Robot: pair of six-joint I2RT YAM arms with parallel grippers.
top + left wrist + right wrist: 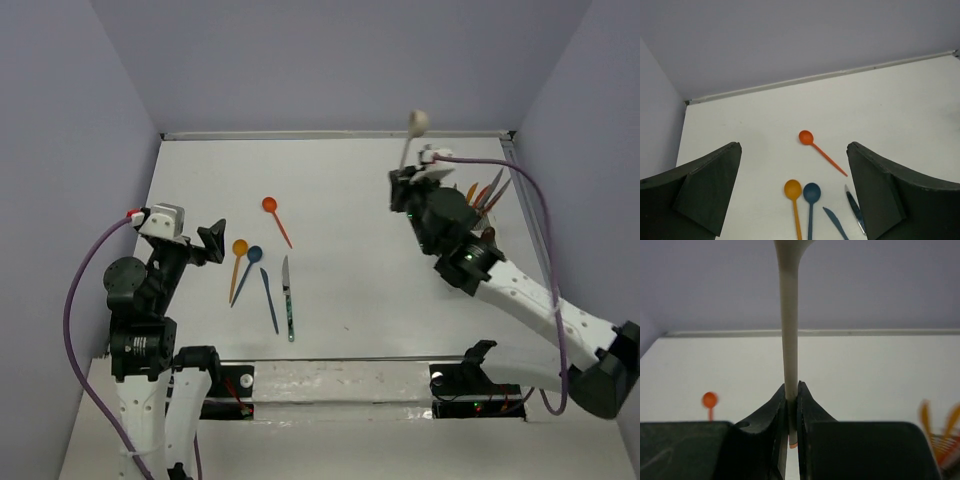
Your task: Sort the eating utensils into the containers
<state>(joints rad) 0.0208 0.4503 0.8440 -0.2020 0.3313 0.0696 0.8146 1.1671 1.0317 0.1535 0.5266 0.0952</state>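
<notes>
The right gripper turns toward the standing utensils next, swings back and lowers the handle on their near side (483,224) (947,458), since the beige spoon is clear of them.
My right gripper (403,188) is shut on the handle of a beige spoon (417,123), which stands upright with its bowl up. In the right wrist view the handle (789,315) is pinched between the fingers (792,387). Just right of that arm, several orange and red utensils (487,193) stand up; the container under them is hidden behind the arm. On the table lie a red-orange spoon (275,216), an orange spoon (237,262), a blue spoon (250,266), a blue knife (269,300) and a grey knife (288,300). My left gripper (214,243) hangs open and holds nothing, left of these.
Through the left wrist view the open fingers (794,146) frame the red-orange spoon (820,151), orange spoon (795,200), blue spoon (811,200) and both knives. The table's back edge (340,134) meets the lilac wall. Side walls close in left and right.
</notes>
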